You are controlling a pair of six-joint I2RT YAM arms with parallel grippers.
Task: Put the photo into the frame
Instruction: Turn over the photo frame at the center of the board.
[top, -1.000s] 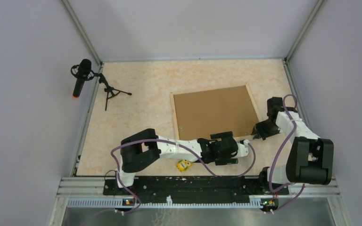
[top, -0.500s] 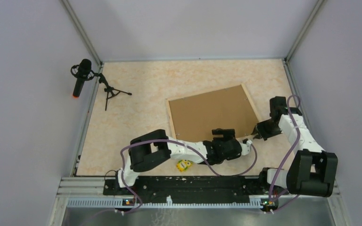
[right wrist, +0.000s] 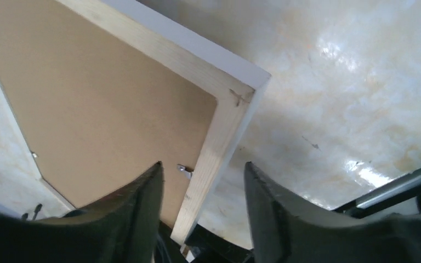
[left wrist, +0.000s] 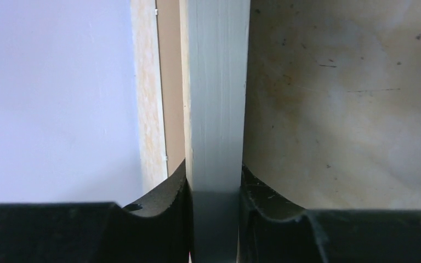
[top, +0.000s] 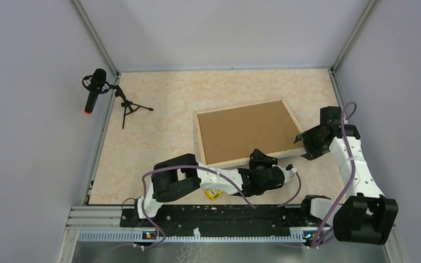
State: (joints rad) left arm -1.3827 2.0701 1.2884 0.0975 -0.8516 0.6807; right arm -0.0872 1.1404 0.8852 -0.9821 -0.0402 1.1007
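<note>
The left gripper lifts the frame point(top: 199, 137) outward next and flips it, since the frame's back shows. It then lowers it onto the table's far part point(top: 300, 96) and releases it.
The frame point(top: 199, 137) of pale wood lies back up, with a brown backing board point(top: 245, 131) filling it and its near side raised off the table. My left gripper point(top: 259, 159) is shut on the near rail; in the left wrist view the rail's grey-white edge point(left wrist: 216, 82) sits pinched between both fingers of the left gripper point(left wrist: 214, 175). My right gripper point(top: 301, 143) is open at the near right corner. In the right wrist view the near rail point(right wrist: 225, 126) passes between the spread fingers of the right gripper point(right wrist: 203, 164), untouched. The photo is out of view.
A black microphone point(top: 95, 89) on a small tripod point(top: 127, 107) stands at the table's left edge. A small yellow object point(top: 214, 193) lies under my left arm. A metal clip point(right wrist: 185, 171) sticks out of the frame's rail. Walls enclose the table.
The left gripper has closed on the frame's near rail. The right gripper has opened, let go of the near right corner and moved up. The frame's near side has risen.
</note>
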